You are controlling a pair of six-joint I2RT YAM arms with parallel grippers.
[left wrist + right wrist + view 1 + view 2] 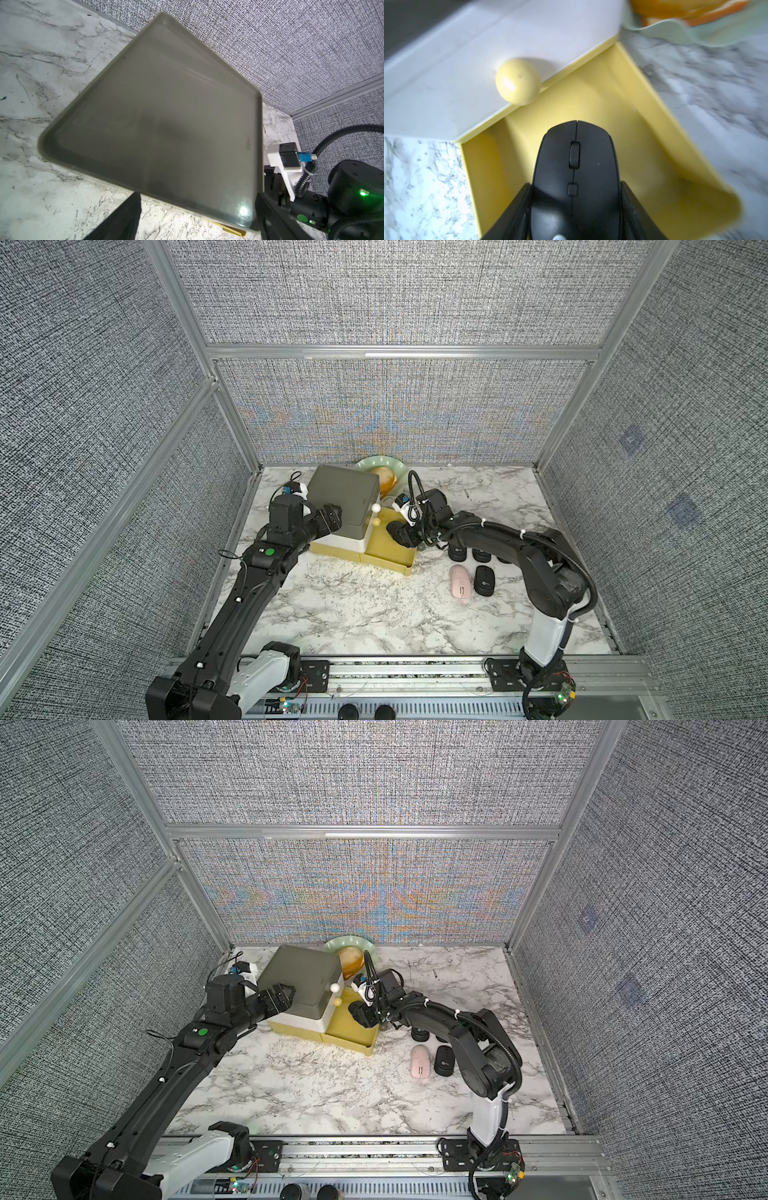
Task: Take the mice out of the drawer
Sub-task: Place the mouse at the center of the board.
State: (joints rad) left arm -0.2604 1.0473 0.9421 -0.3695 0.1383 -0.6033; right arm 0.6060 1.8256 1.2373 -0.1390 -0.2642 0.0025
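Note:
The marble between drawer and pink mouse (460, 581) is bare, so the robot needs to lift its right gripper, bring it back, and lower it there to let go of the black mouse.
The bottom yellow drawer (409, 568) of a small cabinet is pulled open. My right gripper (395, 531) reaches into it and is shut on a black mouse (576, 158), a finger pressed to each of its sides; the yellow drawer floor (623, 99) around the mouse is bare. On the marble to the right lie a pink mouse (460, 581) and a black mouse (484, 580). Three more black mice (458, 551) sit partly under my right arm. My left gripper (332, 518) stands open at the near corner of the cabinet's olive top (166, 114).
The cabinet has a white middle drawer with a yellow knob (518, 81) and a white knob (376, 508) above it. A green plate (399, 468) holding something orange stands behind the cabinet against the back wall. Fabric walls close in three sides.

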